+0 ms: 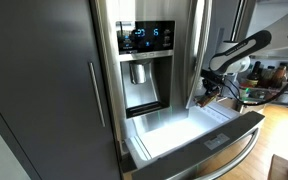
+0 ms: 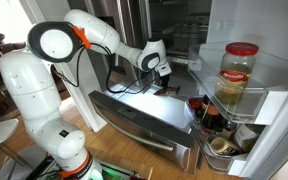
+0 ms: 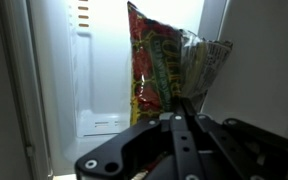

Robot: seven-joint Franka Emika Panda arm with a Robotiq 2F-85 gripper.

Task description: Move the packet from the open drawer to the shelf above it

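Observation:
My gripper carries the packet [image 3: 162, 62] outward next, turning as it enters the fridge compartment. It then releases it on the shelf above the drawer, as that shelf lies deeper inside.
My gripper [image 3: 180, 108] is shut on the packet [image 3: 162, 62], a crinkly red packet with yellow and green print that fills the middle of the wrist view against the white fridge interior. In both exterior views the gripper [image 1: 210, 88] [image 2: 162, 76] hangs above the open stainless-steel drawer [image 1: 199, 148] [image 2: 149, 122], at the mouth of the fridge compartment. The drawer is pulled out, with a white inside and a long bar handle across its front. The fridge shelves [image 2: 184, 35] lie behind and above the gripper. The packet itself shows in both exterior views as a small reddish-brown shape at the gripper's fingers.
The open fridge door [image 2: 269, 110] holds a large jar [image 2: 238, 74] and several bottles [image 2: 209, 115] in its bins. The shut door with the water dispenser [image 1: 144, 72] stands beside the gripper. A tall dark cabinet [image 1: 44, 80] flanks the fridge.

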